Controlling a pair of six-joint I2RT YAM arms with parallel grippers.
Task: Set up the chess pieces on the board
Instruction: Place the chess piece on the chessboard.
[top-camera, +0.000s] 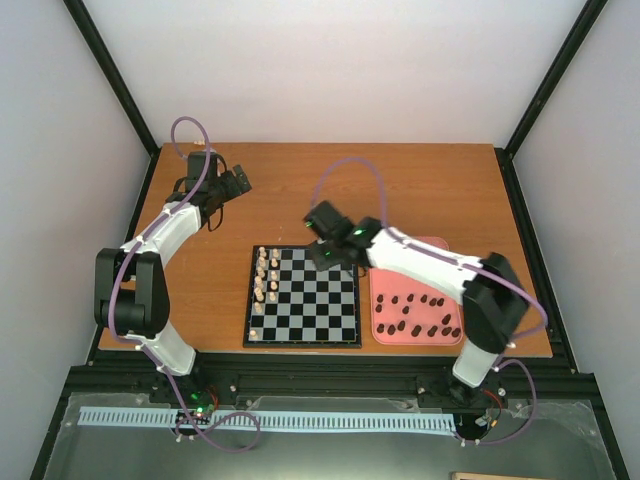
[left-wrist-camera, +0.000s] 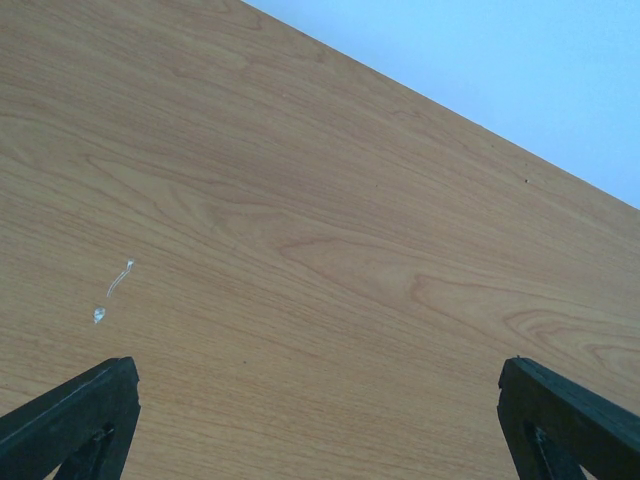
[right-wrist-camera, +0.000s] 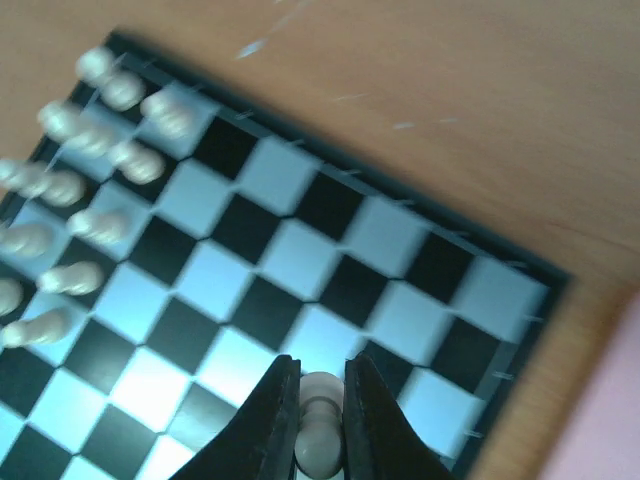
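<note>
The robot's right gripper should next move back to the board's empty dark square that continues the inner column of cream pieces, on the gripper's left in the top view, then lower to release.
The board lies at the table's near middle. Several cream chess pieces stand in its two left columns; in the right wrist view these cream pieces show at the left of the board. My right gripper hangs over the board's far right part. In its wrist view the right gripper is shut on a cream piece above the squares. My left gripper is over bare wood at the far left, wide open with nothing between its fingers.
A pink tray with several dark brown pieces sits right of the board; its corner shows in the right wrist view. The wooden table ends at a black frame and white walls.
</note>
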